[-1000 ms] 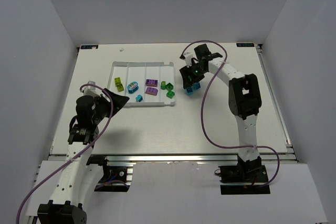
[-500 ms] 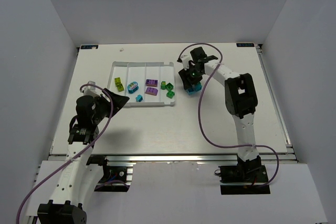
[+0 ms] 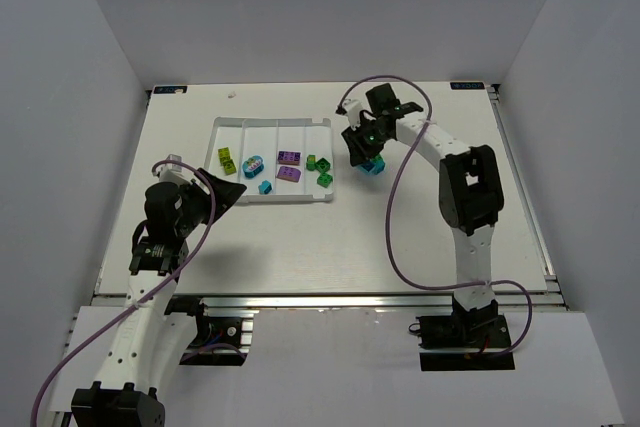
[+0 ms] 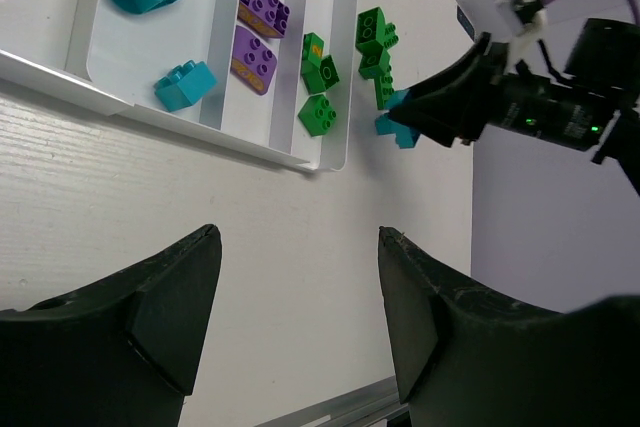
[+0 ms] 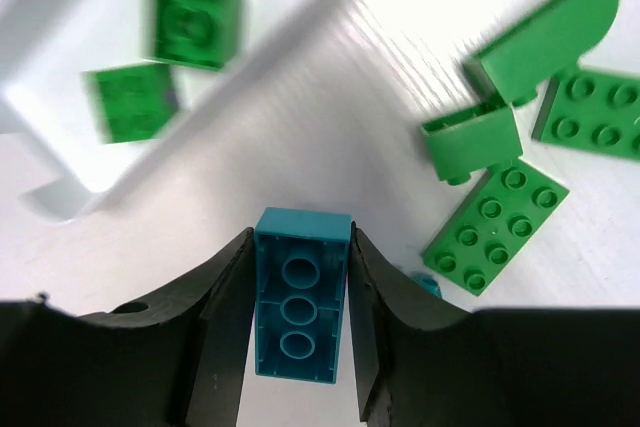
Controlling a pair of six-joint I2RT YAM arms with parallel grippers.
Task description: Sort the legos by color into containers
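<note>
I need to move my right gripper to the left in the top view next, over the teal legos' section of the white tray, and release the teal-blue lego there, because teal legos share one section.
My right gripper [image 3: 364, 150] is shut on a teal-blue lego [image 5: 300, 307], held just right of the white tray [image 3: 270, 123]; the held brick also shows in the top view [image 3: 373, 165] and the left wrist view [image 4: 397, 128]. The tray's compartments hold a yellow-green lego [image 3: 227, 159], teal legos [image 3: 254, 163] [image 3: 265, 187], purple legos [image 3: 289, 157] and green legos [image 3: 324, 179]. Several green legos [image 5: 495, 227] lie on the table under the right gripper, beside the tray's right wall [image 4: 346, 57]. My left gripper [image 3: 230, 192] is open and empty near the tray's front-left corner.
A small teal piece [image 5: 425, 284] lies on the table next to the green bricks. The tray's corner [image 5: 60, 197] sits at the left of the right wrist view, with green bricks [image 5: 195, 22] inside it. White walls enclose the table.
My right gripper has shifted slightly with the teal-blue lego still in it, and its arm has swung a little. The left arm has not moved.
</note>
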